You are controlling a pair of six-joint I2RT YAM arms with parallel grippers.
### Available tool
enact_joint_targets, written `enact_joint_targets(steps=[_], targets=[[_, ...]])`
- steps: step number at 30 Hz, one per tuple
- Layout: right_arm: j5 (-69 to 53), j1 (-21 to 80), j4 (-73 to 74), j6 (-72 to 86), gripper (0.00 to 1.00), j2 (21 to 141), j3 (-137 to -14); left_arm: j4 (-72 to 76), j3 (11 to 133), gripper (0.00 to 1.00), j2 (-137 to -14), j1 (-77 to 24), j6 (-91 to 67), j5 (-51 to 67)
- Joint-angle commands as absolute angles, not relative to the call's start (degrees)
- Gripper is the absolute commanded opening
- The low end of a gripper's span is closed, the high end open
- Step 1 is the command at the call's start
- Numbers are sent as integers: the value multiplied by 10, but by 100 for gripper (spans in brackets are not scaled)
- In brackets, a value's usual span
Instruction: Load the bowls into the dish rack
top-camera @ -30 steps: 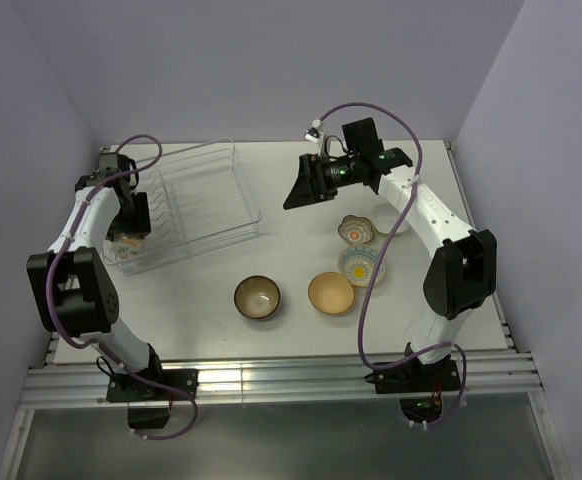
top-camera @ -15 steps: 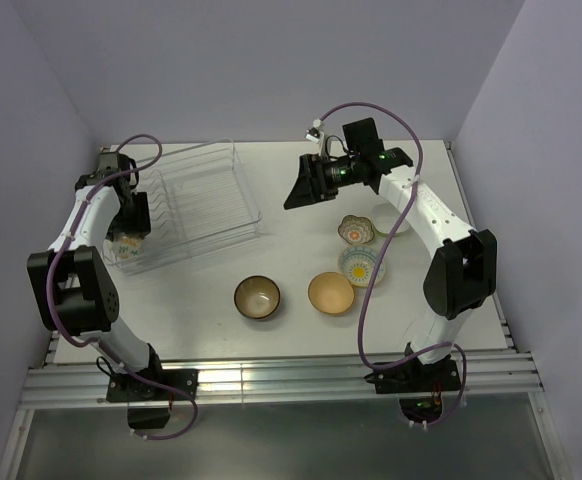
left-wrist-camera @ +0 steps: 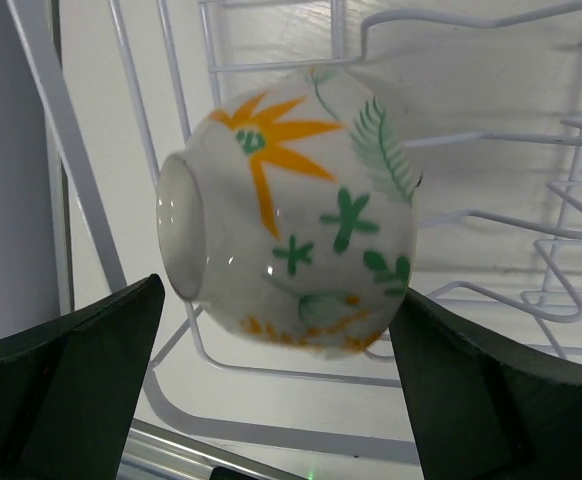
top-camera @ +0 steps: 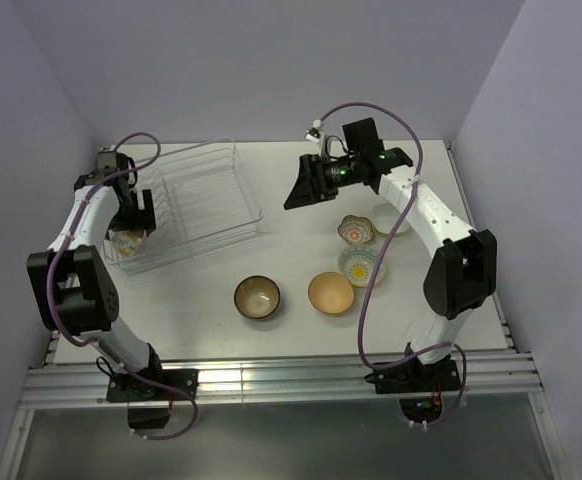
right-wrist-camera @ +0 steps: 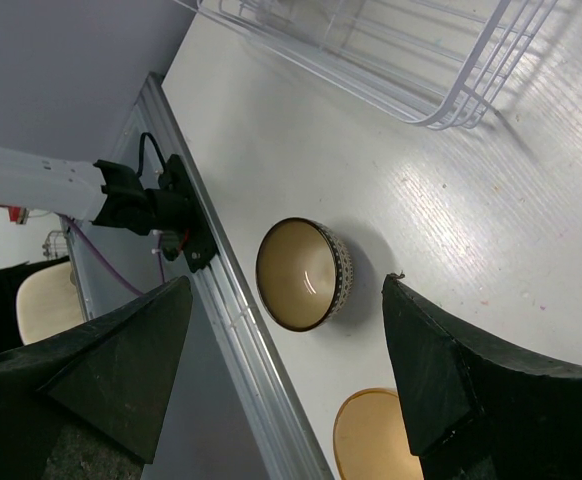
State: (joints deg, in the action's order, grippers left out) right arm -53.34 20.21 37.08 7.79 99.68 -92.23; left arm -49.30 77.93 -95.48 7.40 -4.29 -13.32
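Observation:
Next I need to move my right gripper to the right in the top view, back and down onto the blue-green bowl's rim (top-camera: 382,269) opposite the tan-orange bowl, where open table shows.
The white bowl with orange flowers (left-wrist-camera: 291,215) lies on its side on the wires at the left end of the clear wire dish rack (top-camera: 206,200); it also shows in the top view (top-camera: 126,243). My left gripper (left-wrist-camera: 281,290) is open, with its fingers wide on either side of the bowl and not touching it; in the top view it (top-camera: 136,215) hangs over the rack's left end. My right gripper (top-camera: 301,190) is open and empty, high over the table's middle. Below it are the dark brown bowl (right-wrist-camera: 306,272) and the tan-orange bowl (right-wrist-camera: 376,440).
On the table stand the dark brown bowl (top-camera: 257,297), the tan-orange bowl (top-camera: 330,292), the blue-green patterned bowl (top-camera: 361,266) and the small scalloped bowl (top-camera: 355,231). Another bowl (top-camera: 389,222) is partly hidden behind the right arm. A metal rail (top-camera: 271,375) runs along the near edge.
My left gripper has drawn back a little from the flowered bowl, which stays lying in the rack. The right arm has not moved.

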Motion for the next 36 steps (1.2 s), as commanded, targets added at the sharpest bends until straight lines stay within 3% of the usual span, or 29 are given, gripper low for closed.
enact_joint_targets(steps=[1,17,25,30,36], targets=[[-537,198,372,71,84,983,-921,-492,797,100,-947,71,-54,-105],[-504,196,386,49,84,972,-927,-504,839,100,-883,71,-48,-48],[-363,180,529,-107,82,956,-976,-504,914,99,-807,71,20,86],[-366,120,591,-127,78,972,-967,-513,925,100,-800,70,34,192],[-315,15,633,-148,69,948,-875,-489,893,99,-766,62,25,197]])
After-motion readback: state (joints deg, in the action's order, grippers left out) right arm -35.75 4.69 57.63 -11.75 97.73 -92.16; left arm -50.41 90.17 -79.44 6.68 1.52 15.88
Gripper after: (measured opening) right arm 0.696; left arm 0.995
